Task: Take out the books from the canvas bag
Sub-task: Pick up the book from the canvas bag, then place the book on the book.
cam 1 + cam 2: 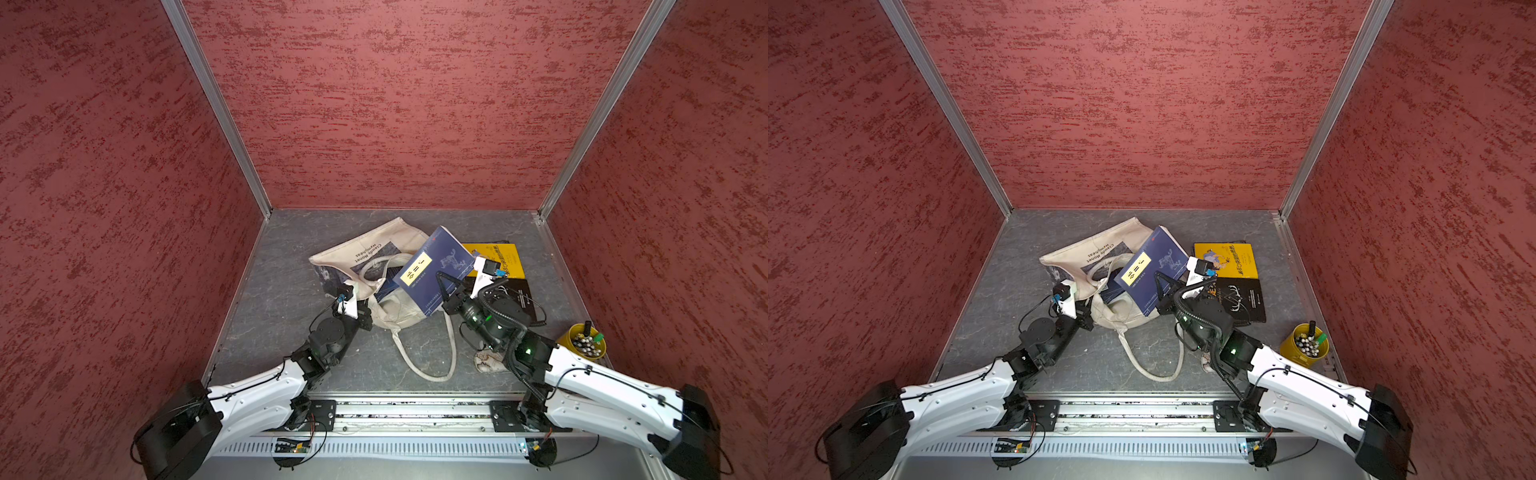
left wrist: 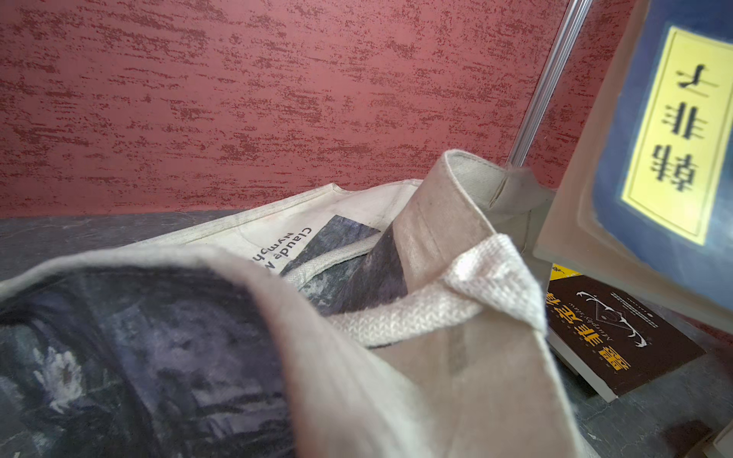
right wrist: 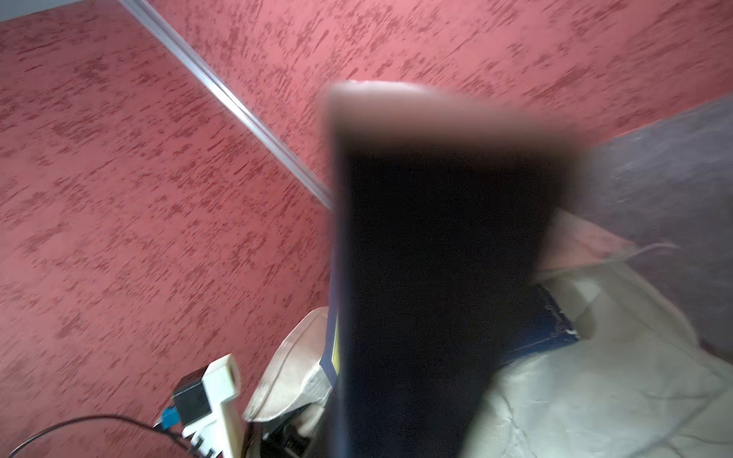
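I will next swing my right gripper away from the bag (image 1: 1096, 245) and down to release the dark blue book on the yellow book (image 1: 1230, 257), since that lies flat outside the bag.
The cream canvas bag (image 1: 374, 245) (image 1: 1096, 245) lies crumpled mid-table, its mouth toward the arms. At the mouth's left rim my left gripper (image 1: 368, 318) (image 1: 1088, 316) is shut on the fabric; bag cloth (image 2: 436, 238) fills the left wrist view and hides the jaws. My right gripper (image 1: 440, 277) (image 1: 1160, 277) is shut on a dark blue book (image 1: 444, 266) (image 1: 1158, 266) (image 2: 674, 138) (image 3: 436, 257), holding it tilted above the bag. A second blue book (image 3: 551, 325) shows inside the bag. A yellow book (image 1: 505, 259) (image 1: 1233, 257) and a black book (image 1: 519, 297) (image 2: 611, 333) lie on the table at right.
A yellow cup of pens (image 1: 584, 340) (image 1: 1306, 343) stands at the front right. A white patterned pouch (image 1: 488, 359) lies under my right arm. The bag's long handle loop (image 1: 432, 365) trails toward the front rail. Red walls close in three sides.
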Controlling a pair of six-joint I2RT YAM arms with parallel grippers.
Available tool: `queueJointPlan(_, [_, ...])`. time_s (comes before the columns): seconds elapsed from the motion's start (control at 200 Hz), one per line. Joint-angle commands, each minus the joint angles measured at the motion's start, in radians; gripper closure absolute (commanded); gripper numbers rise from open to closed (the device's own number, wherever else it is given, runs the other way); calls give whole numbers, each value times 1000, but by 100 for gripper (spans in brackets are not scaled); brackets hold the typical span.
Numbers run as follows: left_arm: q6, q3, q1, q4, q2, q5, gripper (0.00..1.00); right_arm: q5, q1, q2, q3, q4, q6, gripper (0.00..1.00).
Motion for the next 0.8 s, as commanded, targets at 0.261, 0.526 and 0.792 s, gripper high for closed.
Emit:
queueJointPlan(0.261, [-20,28,14,-8,1,-53,100,160,-253,-61,64,-113,180,100])
queueJointPlan(0.526, [-26,30,18,-19,-7,-65,100,8,-502,-41,23,-72,240,100])
queueJointPlan(0.792, [-27,26,19,-20,-12,-55,100,-230,-756,141,-79,106,380,100])
